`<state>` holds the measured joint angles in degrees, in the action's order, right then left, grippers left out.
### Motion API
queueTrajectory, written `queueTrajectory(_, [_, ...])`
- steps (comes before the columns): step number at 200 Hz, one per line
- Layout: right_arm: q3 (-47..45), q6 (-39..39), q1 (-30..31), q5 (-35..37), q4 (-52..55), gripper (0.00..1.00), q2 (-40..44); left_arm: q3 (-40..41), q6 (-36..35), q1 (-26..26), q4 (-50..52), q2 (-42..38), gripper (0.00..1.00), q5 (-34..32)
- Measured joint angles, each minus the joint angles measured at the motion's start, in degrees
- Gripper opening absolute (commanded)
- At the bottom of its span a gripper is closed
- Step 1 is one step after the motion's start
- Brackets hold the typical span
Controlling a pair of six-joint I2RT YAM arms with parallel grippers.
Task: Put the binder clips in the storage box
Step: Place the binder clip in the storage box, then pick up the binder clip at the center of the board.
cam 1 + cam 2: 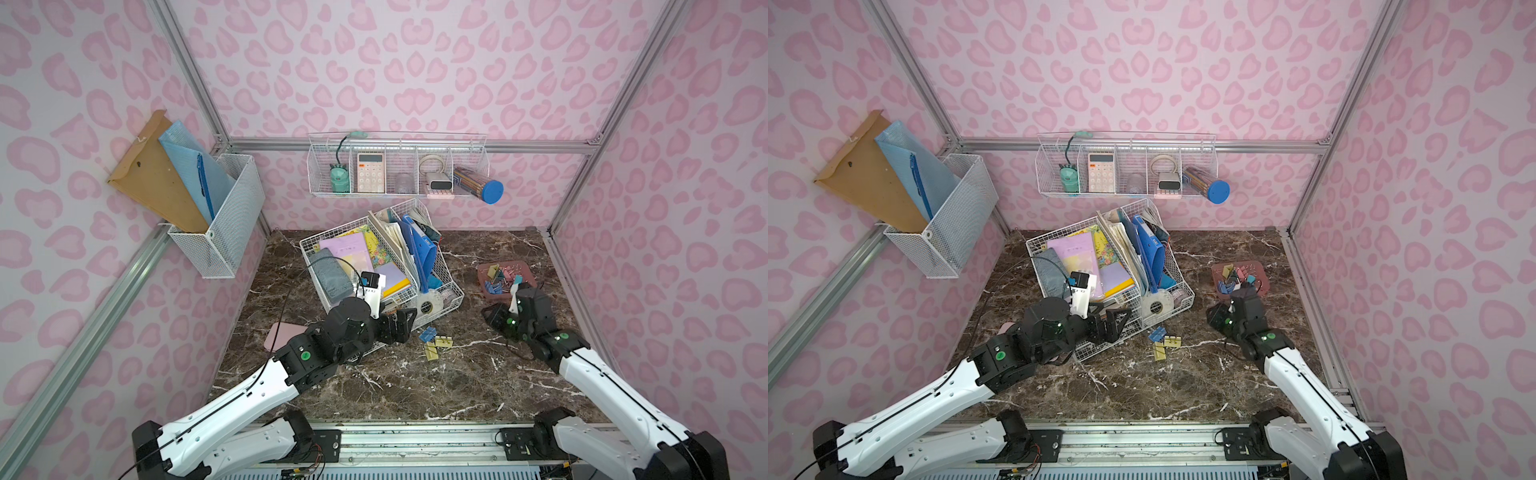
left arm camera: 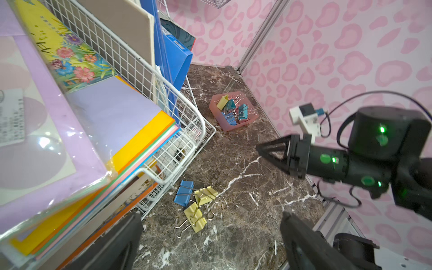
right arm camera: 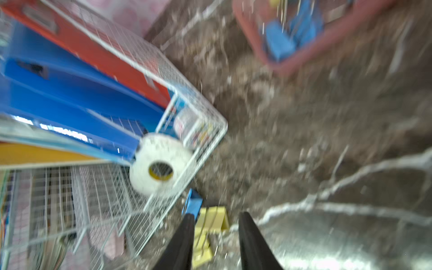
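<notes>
My right gripper is closest to the yellow clip nearer the box, which is still lying on the table, so it needs to move down and back onto the clip's wire handle next.
Three loose binder clips lie on the marble floor in front of the wire organiser: a blue one (image 1: 428,333) (image 2: 184,196) and two yellow ones (image 1: 444,341) (image 2: 195,217). Several more clips (image 1: 500,278) (image 2: 233,109) lie in the dusty-pink storage box (image 1: 530,266) (image 1: 1254,266) (image 2: 224,125) at the right. My left gripper (image 1: 401,322) (image 2: 211,217) is wide open, just left of the loose clips. My right gripper (image 1: 490,318) (image 3: 217,215) hangs in front of the box, pointing toward the loose clips, jaws apart and empty. The right wrist view is blurred.
The white wire desk organiser (image 1: 374,266) full of folders and paper stands at the centre back, with a white tape roll (image 1: 428,305) (image 3: 161,166) in its near corner. A flat pale-pink case (image 1: 282,336) lies left, under my left arm. Wire baskets hang on the walls.
</notes>
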<state>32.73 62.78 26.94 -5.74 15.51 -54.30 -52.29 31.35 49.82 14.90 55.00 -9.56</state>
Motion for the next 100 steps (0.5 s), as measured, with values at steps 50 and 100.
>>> queueTrajectory(50, [-7.58,40.85,27.15,11.76,-2.93,0.42,4.26,2.78,2.80,-0.02,-0.07,-1.03,0.97,-3.02])
queueTrajectory(100, [-5.88,54.16,28.48,17.11,-7.72,0.45,-3.08,4.09,4.48,0.00,-0.02,-3.91,0.97,-4.17])
